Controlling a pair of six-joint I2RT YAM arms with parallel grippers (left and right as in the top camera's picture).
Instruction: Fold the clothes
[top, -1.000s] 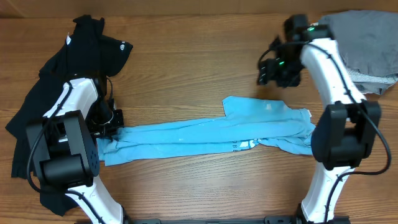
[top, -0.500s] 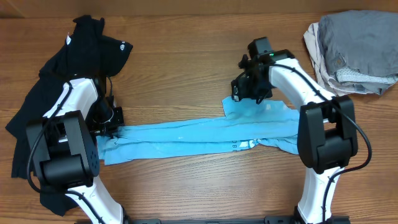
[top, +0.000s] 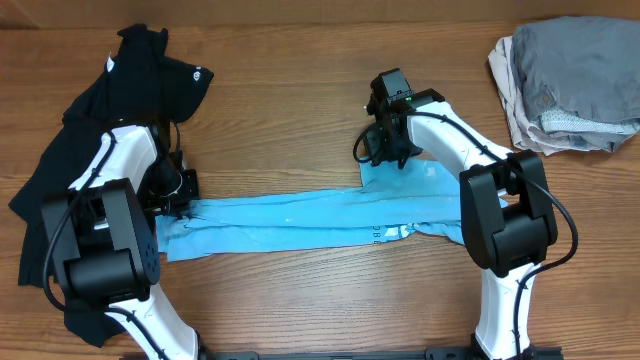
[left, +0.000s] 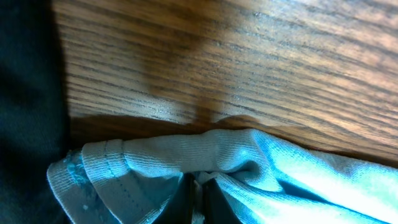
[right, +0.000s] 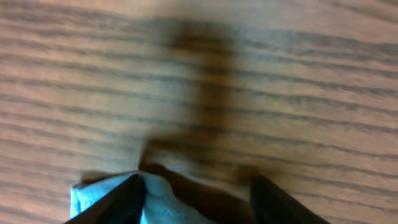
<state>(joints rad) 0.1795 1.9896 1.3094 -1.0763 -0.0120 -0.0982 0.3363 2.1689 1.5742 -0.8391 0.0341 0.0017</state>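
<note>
My left gripper lifts the light blue T-shirt's bunched hem outward next, since that T-shirt lies narrow. Then it lowers and releases the hem partly over the edge of the black T-shirt.
The light blue T-shirt (top: 320, 222) lies pulled into a long narrow band across the middle of the table. At the band's left end, my left gripper (top: 185, 206) is shut on a bunched hem; the left wrist view shows the blue fabric (left: 186, 155) pinched between its dark fingers (left: 198, 190). My right gripper (top: 373, 158) is low over the shirt's upper corner. In the right wrist view its jaws (right: 198, 190) stand open, and the blue corner (right: 118, 193) lies against the left finger. A black T-shirt (top: 110, 120) lies crumpled at the far left.
A pile of grey clothes (top: 565, 80) sits at the back right corner. The black T-shirt runs under and beside my left arm. Bare wooden table (top: 300, 90) shows behind and in front of the blue band.
My right arm has swung left from beside the grey pile and come down to the blue shirt's upper corner. The left arm and its grip have not moved.
</note>
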